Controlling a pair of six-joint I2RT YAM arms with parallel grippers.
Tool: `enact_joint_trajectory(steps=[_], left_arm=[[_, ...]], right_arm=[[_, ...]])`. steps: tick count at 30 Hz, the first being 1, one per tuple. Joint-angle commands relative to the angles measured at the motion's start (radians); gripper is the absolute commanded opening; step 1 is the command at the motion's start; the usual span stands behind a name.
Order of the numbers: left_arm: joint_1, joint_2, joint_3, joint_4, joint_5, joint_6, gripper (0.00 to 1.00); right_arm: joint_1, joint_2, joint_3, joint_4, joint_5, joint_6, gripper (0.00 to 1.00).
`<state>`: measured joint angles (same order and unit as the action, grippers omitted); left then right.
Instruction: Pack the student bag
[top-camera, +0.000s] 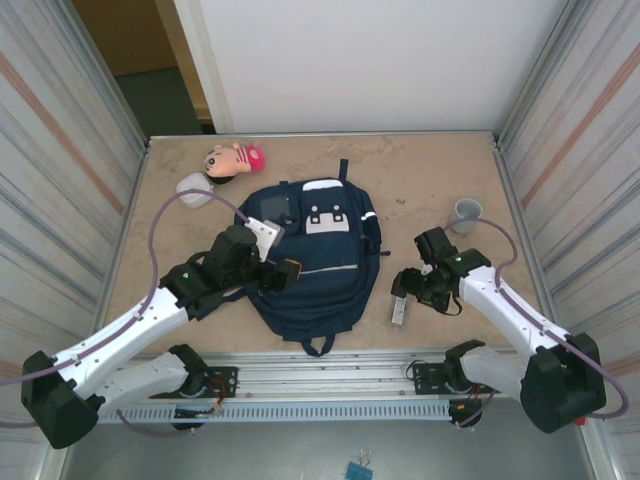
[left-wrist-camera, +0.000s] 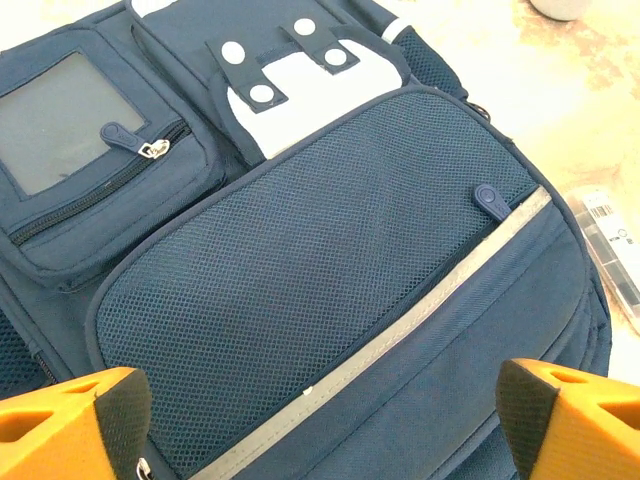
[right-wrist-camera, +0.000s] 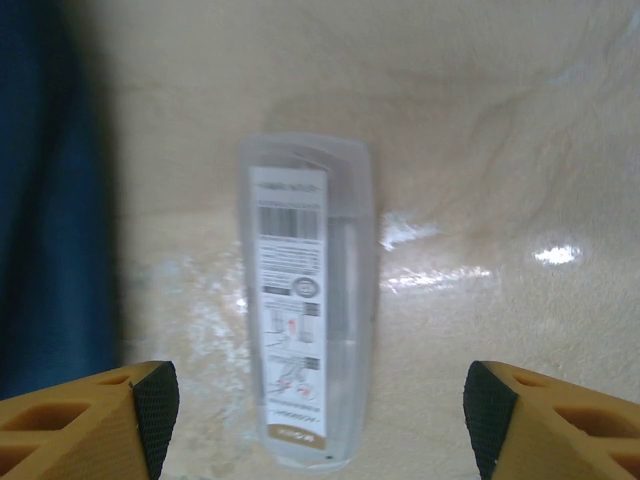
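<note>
The clear plastic case's middle gets my right gripper lowered over it next, closing with one finger along each long side, since the narrow case fits between them.
The student bag (top-camera: 318, 262) lies flat mid-table, navy with white patches; its mesh front pocket (left-wrist-camera: 320, 260) and thin white stripe are closed, and a zip pull (left-wrist-camera: 488, 198) sits at the pocket's right end. My left gripper (top-camera: 285, 272) (left-wrist-camera: 325, 425) hovers open over the bag's front, its orange fingers wide apart with only fabric beneath them. To the right of the bag a clear plastic case (top-camera: 399, 311) (right-wrist-camera: 305, 300) with a printed label lies on the table. My right gripper (top-camera: 408, 287) (right-wrist-camera: 320, 415) stands open above the case's near end, the fingers well clear of both its sides.
A small doll (top-camera: 235, 158) with a pink hat and a white object (top-camera: 195, 188) lie at the back left. A grey cup (top-camera: 467, 211) stands at the back right. Metal walls close in both sides of the table. The bag's edge (right-wrist-camera: 50, 200) lies just left of the case.
</note>
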<state>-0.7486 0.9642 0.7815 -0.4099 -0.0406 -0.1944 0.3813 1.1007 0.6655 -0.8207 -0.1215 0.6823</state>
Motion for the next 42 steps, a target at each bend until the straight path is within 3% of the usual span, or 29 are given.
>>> enact_joint_trajectory(steps=[1, 18, 26, 32, 36, 42], left_arm=[[-0.008, 0.008, 0.02, 0.032, 0.021, 0.015, 0.91], [-0.007, 0.029, -0.006, 0.06, 0.043, 0.018, 0.89], [-0.008, 0.022, -0.038, 0.061, 0.036, 0.022, 0.89], [-0.008, 0.002, -0.033, 0.041, 0.027, 0.086, 0.9], [-0.008, -0.022, -0.022, 0.028, 0.041, 0.18, 0.91], [-0.007, -0.006, 0.013, -0.016, 0.23, 0.426, 0.89]], right_arm=[[0.011, 0.033, -0.04, 0.07, -0.035, 0.039, 0.75], [0.085, 0.24, -0.046, 0.188, 0.018, -0.01, 0.69], [0.089, 0.266, -0.039, 0.199, 0.062, -0.012, 0.51], [0.084, 0.127, -0.035, 0.204, 0.064, -0.009, 0.41], [0.061, -0.053, -0.048, 0.256, -0.006, -0.008, 0.37], [0.003, -0.313, -0.127, 0.426, -0.148, 0.054, 0.36]])
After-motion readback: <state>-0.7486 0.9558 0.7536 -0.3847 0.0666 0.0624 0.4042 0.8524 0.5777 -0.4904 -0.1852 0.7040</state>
